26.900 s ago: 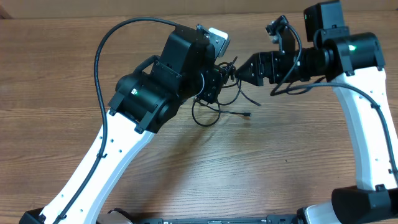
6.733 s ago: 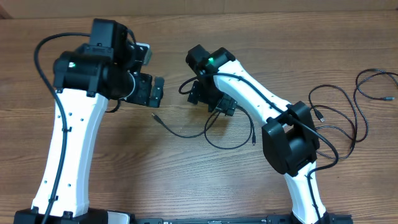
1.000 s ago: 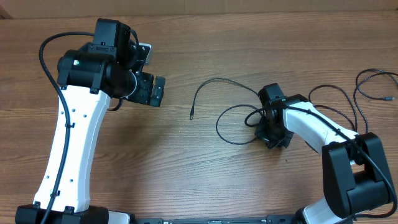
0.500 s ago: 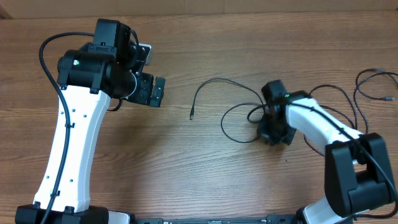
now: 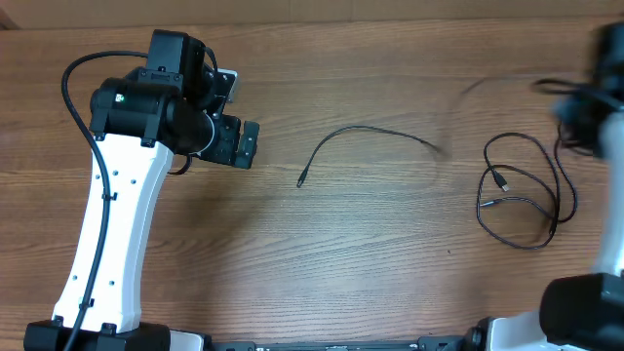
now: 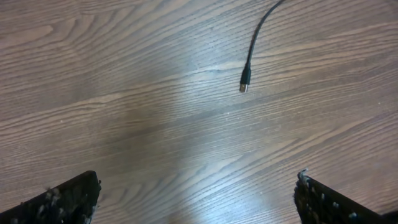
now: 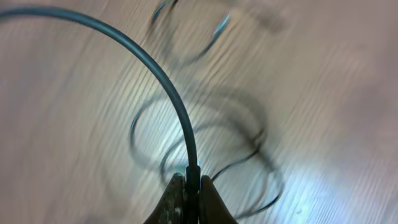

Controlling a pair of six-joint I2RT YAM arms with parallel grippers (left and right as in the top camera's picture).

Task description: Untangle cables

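Note:
The right gripper pulls the cord past the second cable's loops next, then releases its plug end over them, as it still trails across mid-table.
One thin black cable arcs across the middle of the table, and its plug end lies free. In the left wrist view that plug rests on bare wood ahead of my open left gripper, well clear of it. My left gripper hovers to the plug's left. My right gripper is shut on the cable's other plug end, and the cord curves up and away from it. In the overhead view the right gripper is a blur at the far right. A second cable lies in loose loops below it.
The right arm's white link runs down the right edge. The left arm stands over the table's left side. Blurred cable loops show on the wood beneath the right wrist.
The right arm swung fast from centre-right to the far right corner with the cable end pinched. The cable's loop pulled out into a long arc. The left arm moved left and lower, and opened its gripper.

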